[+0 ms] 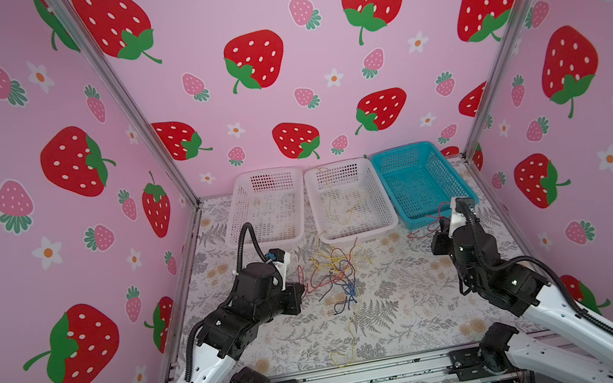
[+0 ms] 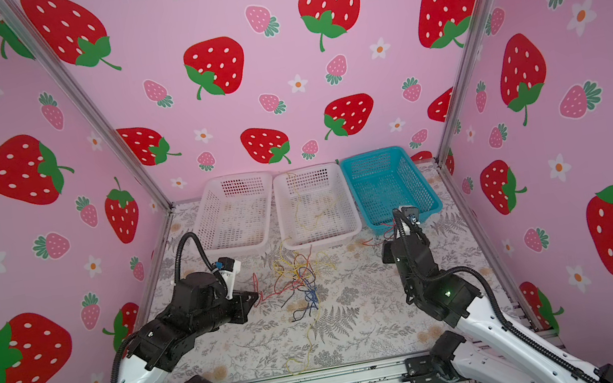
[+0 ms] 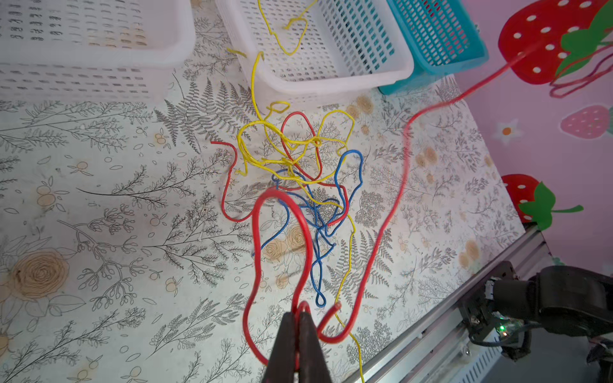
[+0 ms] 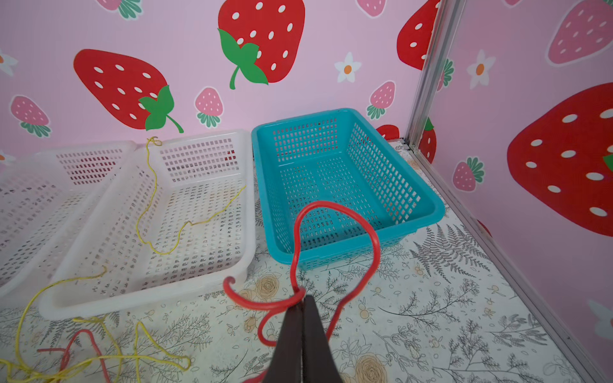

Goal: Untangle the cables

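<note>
My right gripper will next carry the red cable loop outward over the bottom of the blue basket, open and empty just beyond, and release it there.
The cables lie in a yellow, red and blue tangle mid-table, seen close in the left wrist view. My left gripper is shut on a red cable at the tangle's left edge. That red cable runs up off the table toward the right. My right gripper is shut on a red cable loop just in front of the blue basket; it shows in both top views. One yellow cable lies in the middle white basket.
Three baskets line the back wall: two white ones and the blue one. A loose yellow cable trails toward the table's front edge. Metal frame rails run along the front, and pink walls close both sides.
</note>
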Tool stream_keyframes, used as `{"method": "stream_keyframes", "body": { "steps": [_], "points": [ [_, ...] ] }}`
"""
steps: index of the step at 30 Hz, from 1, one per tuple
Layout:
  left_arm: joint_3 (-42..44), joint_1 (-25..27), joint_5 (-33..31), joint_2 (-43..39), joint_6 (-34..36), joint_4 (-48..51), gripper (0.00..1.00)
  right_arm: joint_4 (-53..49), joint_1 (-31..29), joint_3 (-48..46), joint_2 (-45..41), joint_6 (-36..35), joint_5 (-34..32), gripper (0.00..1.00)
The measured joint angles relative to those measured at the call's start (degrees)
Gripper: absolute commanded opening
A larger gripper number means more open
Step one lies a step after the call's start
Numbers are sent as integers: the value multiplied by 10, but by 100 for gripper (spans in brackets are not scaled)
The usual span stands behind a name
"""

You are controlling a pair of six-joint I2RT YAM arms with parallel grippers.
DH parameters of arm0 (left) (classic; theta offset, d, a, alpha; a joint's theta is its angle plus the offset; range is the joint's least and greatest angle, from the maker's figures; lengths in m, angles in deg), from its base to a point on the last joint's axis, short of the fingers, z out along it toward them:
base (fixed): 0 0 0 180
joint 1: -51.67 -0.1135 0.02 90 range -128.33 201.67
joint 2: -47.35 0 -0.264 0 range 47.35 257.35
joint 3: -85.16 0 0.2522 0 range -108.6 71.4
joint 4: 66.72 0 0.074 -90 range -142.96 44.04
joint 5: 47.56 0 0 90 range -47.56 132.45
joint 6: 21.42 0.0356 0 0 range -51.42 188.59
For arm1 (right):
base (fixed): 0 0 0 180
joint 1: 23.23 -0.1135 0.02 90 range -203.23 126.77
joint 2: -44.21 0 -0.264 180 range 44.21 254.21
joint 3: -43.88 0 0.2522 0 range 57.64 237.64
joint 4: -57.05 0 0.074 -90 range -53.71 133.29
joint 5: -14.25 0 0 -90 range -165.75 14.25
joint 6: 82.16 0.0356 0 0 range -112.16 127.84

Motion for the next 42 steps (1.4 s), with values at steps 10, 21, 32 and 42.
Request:
{"method": "stream_keyframes", "body": {
  "steps": [10,21,32,42],
  "points": [
    [-2,-1,34,-47,20,-16,0,29,132,113,159,6,80,0],
    [-2,-1,33,-66,21,-17,0,66,280,228,401,56,201,0],
    [-2,-1,33,-67,21,-17,0,76,287,280,478,74,223,39],
    [-7,-1,38,-41,16,-30,0,89,283,245,395,74,240,69]
  ]
}}
